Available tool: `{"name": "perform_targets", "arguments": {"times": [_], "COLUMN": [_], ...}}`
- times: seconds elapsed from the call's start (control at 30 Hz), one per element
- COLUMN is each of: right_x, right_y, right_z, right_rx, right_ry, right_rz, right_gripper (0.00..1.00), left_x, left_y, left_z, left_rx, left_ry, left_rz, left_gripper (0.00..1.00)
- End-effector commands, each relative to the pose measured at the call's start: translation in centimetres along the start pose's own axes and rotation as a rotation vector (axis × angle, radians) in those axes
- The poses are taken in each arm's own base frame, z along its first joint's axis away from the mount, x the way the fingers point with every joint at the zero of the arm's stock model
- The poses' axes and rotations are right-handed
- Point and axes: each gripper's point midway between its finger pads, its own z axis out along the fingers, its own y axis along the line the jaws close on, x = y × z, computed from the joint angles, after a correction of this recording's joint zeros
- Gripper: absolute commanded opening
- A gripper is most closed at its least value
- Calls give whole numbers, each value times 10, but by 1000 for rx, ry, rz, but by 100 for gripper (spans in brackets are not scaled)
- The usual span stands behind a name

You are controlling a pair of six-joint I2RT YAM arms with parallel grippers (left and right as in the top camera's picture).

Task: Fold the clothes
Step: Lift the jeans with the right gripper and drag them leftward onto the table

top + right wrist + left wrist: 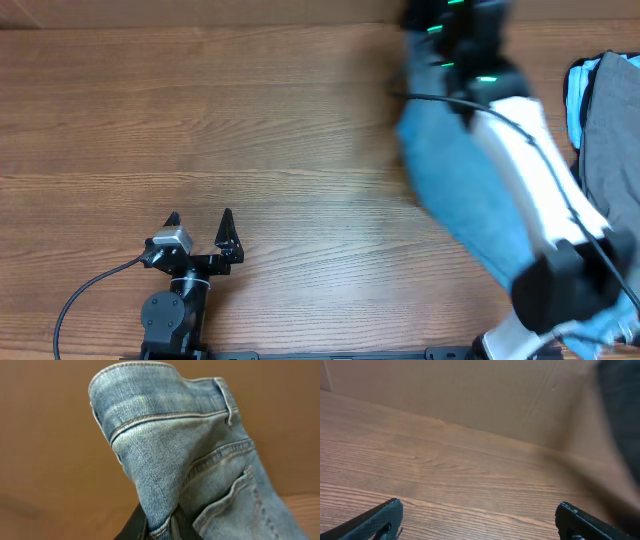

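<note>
The right gripper swings to the left in the overhead view next, along the far table edge, then releases the fold, as bare wood lies open beside the jeans (455, 185).
The light-blue denim jeans (170, 445) hang bunched in the right wrist view, with the waistband, a belt loop and a stitched back pocket showing. My right gripper (160, 524) is shut on a fold of them near a seam. From overhead the jeans (455, 185) are a blurred blue mass under my right arm (535, 170) at the right side of the table. My left gripper (200, 222) rests near the front left, open and empty, far from the jeans. Its fingers (380, 519) stand wide apart over bare wood.
More clothes lie piled at the right edge: a grey garment (612, 130) over a pale-blue one (578, 95). The wooden table (200, 110) spreads left and centre. A tan wall (470, 390) rises behind the table. A dark blur (620, 415) crosses the left wrist view's right side.
</note>
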Motion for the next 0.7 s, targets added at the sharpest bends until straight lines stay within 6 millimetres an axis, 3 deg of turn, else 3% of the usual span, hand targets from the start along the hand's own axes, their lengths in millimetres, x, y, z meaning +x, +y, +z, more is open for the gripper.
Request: {"name": "perform_targets", "arguments": {"times": [0.0, 0.1, 0.2, 0.33, 0.43, 0.47, 0.53, 0.57, 0.67], "right_x": [49, 90, 118, 144, 154, 155, 154, 153, 135], "right_y": [83, 132, 173, 225, 249, 253, 256, 256, 242], "right_z": [15, 16, 4, -18, -31, -33, -34, -34, -27], "right_rx": [-249, -339, -407, -528, -587, -597, -604, -602, -543], "right_ry": [101, 164, 209, 255, 269, 266, 256, 247, 175], "right_rz": [44, 21, 1, -19, -29, -30, -31, -41, -108], "right_gripper": [4, 4, 4, 4, 5, 13, 60, 70, 80], "left_x": [-2, -2, -2, -2, -2, -2, -2, -2, -2], "left_y": [3, 3, 3, 3, 3, 3, 3, 3, 3], "left_z": [0, 0, 0, 0, 0, 0, 0, 0, 0], "left_rx": [-15, -15, -15, -15, -15, -15, -15, -15, -15], "left_ry": [-14, -14, -14, -14, -14, -14, -14, -14, -14], "left_rz": [19, 19, 19, 19, 19, 19, 19, 19, 19], "left_gripper": [100, 100, 100, 100, 100, 100, 100, 100, 100]}}
